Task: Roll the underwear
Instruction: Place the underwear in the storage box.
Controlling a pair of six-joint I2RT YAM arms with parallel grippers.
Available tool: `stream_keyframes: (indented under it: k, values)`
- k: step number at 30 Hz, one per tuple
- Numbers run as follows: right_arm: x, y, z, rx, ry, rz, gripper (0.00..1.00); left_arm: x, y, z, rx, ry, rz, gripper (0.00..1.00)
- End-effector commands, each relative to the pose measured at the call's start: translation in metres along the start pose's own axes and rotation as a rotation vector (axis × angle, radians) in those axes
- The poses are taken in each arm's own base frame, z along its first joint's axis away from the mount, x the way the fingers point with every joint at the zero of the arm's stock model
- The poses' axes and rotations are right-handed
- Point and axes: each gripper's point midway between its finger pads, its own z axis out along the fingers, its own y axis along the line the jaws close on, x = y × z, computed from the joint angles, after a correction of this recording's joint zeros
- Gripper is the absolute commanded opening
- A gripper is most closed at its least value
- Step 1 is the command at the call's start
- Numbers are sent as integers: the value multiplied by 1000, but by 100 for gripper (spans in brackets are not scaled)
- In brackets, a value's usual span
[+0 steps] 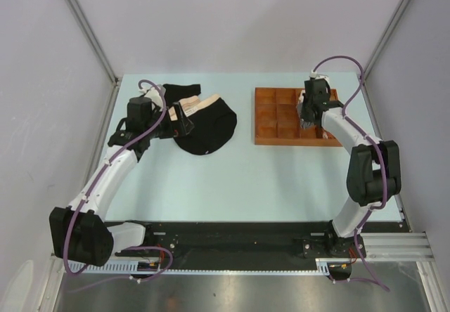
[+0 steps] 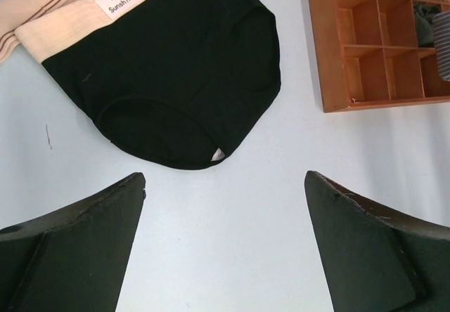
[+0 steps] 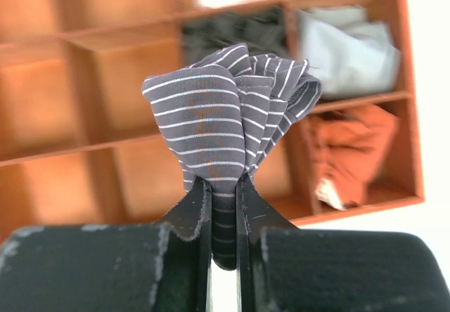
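My right gripper should move down over the near-row compartment beside the orange piece and let go of the grey pin-striped boxer short there, because that compartment is still empty.
A black brief with a beige waistband lies flat on the table, left of centre. In the left wrist view the same brief shows a white label. A second black brief lies crumpled just behind it. My left gripper hovers at the flat brief's left side, open and holding nothing. My right gripper hangs over the brown tray. It is shut on the bunched grey pin-striped boxer short, which is lifted above the tray's compartments.
The tray has many square compartments. Some at its right end hold other cloth: an orange piece, a pale grey piece and a dark one. Grey enclosure walls stand close on both sides of the table.
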Motion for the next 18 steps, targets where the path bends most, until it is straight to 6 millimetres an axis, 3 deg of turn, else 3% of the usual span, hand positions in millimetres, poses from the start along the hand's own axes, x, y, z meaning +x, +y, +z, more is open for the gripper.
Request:
stream_keyframes:
  k: [1, 6, 14, 18]
  values:
    - [-11, -27, -11, 86, 0, -35, 0, 3, -1, 3, 25, 16, 2, 100]
    - [11, -27, 6, 88, 70, -52, 0, 3, -2, 2, 27, 16, 3, 100]
    - [46, -33, 9, 128, 178, -41, 0, 3, 0, 3, 22, 15, -3, 100]
    - [52, -33, 16, 112, 191, -34, 0, 4, -1, 3, 27, 18, -4, 100]
